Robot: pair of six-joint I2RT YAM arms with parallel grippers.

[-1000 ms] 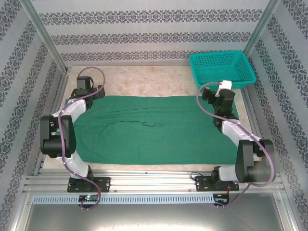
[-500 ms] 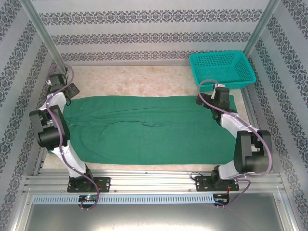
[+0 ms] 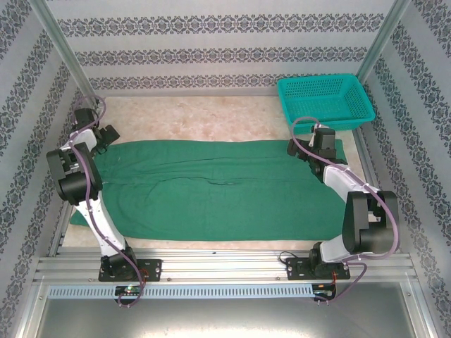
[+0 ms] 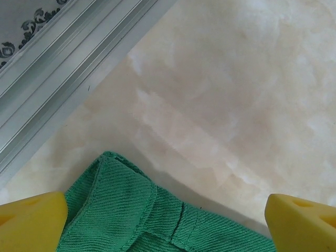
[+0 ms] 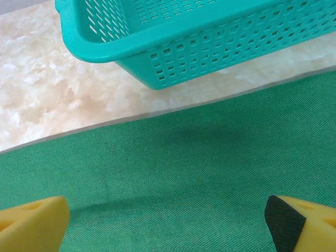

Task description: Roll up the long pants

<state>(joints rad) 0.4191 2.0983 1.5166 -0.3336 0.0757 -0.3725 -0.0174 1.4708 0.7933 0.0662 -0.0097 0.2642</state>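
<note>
The stitched far corner of the pants (image 4: pixel 131 210) is already between the wide-open fingers of my left gripper, so my left gripper will go down onto it and close its fingers there.
The long pants (image 3: pixel 218 190) lie flat and spread across the table, dark green, reaching from the left rail almost to the right side. My left gripper (image 3: pixel 106 135) is open at their far left corner. In the left wrist view its yellow fingertips (image 4: pixel 31 220) stand wide apart on either side of a stitched corner of the pants (image 4: pixel 131 210). My right gripper (image 3: pixel 303 146) is open over the far right edge. In the right wrist view, flat cloth of the pants (image 5: pixel 184 173) lies between its fingertips (image 5: pixel 31 223).
A teal mesh basket (image 3: pixel 324 98) sits at the far right corner, its wall (image 5: pixel 184 47) just beyond the pants' far edge. An aluminium frame rail (image 4: pixel 52 79) runs close to the left gripper. Bare marble table (image 3: pixel 211 116) shows behind the pants.
My left arm swung out to the left, and its gripper went from over the cloth to the far left corner. The right gripper lowered slightly toward the far right edge.
</note>
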